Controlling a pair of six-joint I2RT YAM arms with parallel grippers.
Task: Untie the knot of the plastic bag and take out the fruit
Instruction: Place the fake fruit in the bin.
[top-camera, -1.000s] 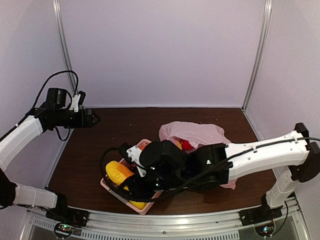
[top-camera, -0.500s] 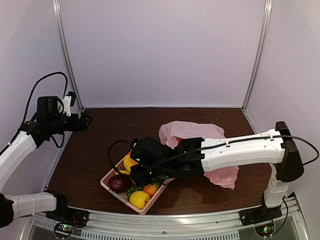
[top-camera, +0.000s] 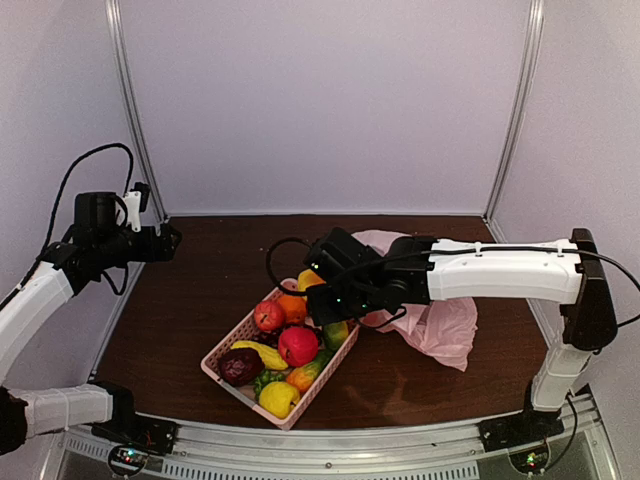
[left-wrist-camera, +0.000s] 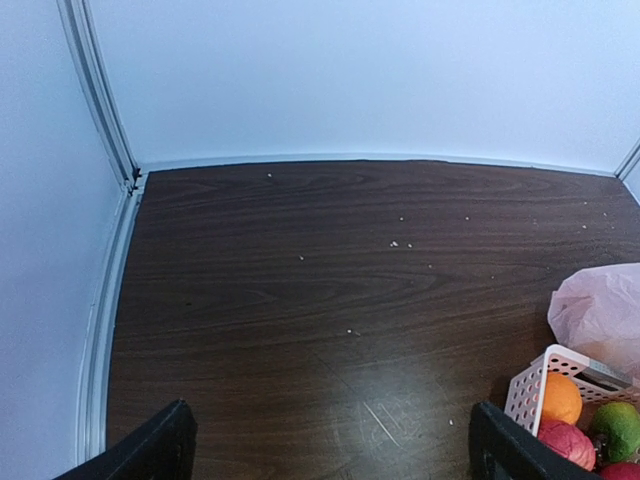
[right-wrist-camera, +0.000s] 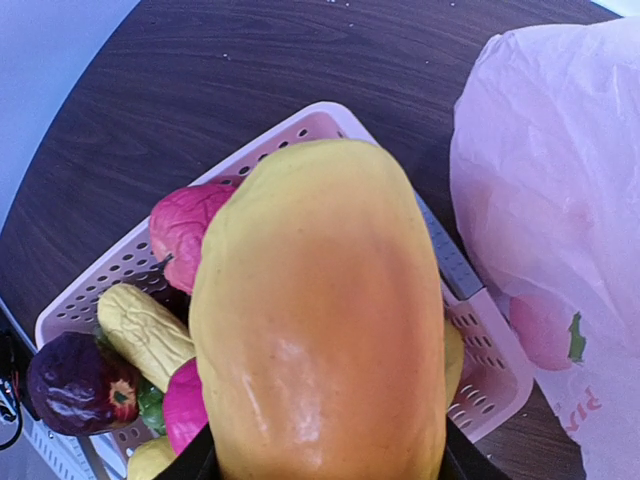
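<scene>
The large yellow-orange fruit is hanging over the far end of the pink basket. My right gripper needs to lower it a little beside the orange and then open.
My right gripper (top-camera: 318, 287) is shut on a large yellow-orange fruit (right-wrist-camera: 320, 310) and holds it over the far end of the pink basket (top-camera: 226, 349). That fruit fills the middle of the right wrist view, with the basket, other fruit and the bag showing around it. The crumpled pink plastic bag (top-camera: 436, 322) lies on the table just right of the basket, its printed side (right-wrist-camera: 560, 170) close to the gripper. The knot is not visible. In the basket lie a red apple (top-camera: 298, 345), an orange (top-camera: 292, 306) and a lemon (top-camera: 279, 398). My left gripper (top-camera: 171, 240) hangs open and empty at the far left, high above the table.
The basket also holds a dark maroon fruit (top-camera: 240, 366) and a green one (top-camera: 335, 333). Its white far corner (left-wrist-camera: 530, 385) and the bag's edge (left-wrist-camera: 600, 310) show at the right of the left wrist view. Walls close the table on three sides.
My right arm swung back from the basket's near end to its far end with the yellow-orange fruit, uncovering the fruit in the basket. The left arm drew back slightly to the left.
</scene>
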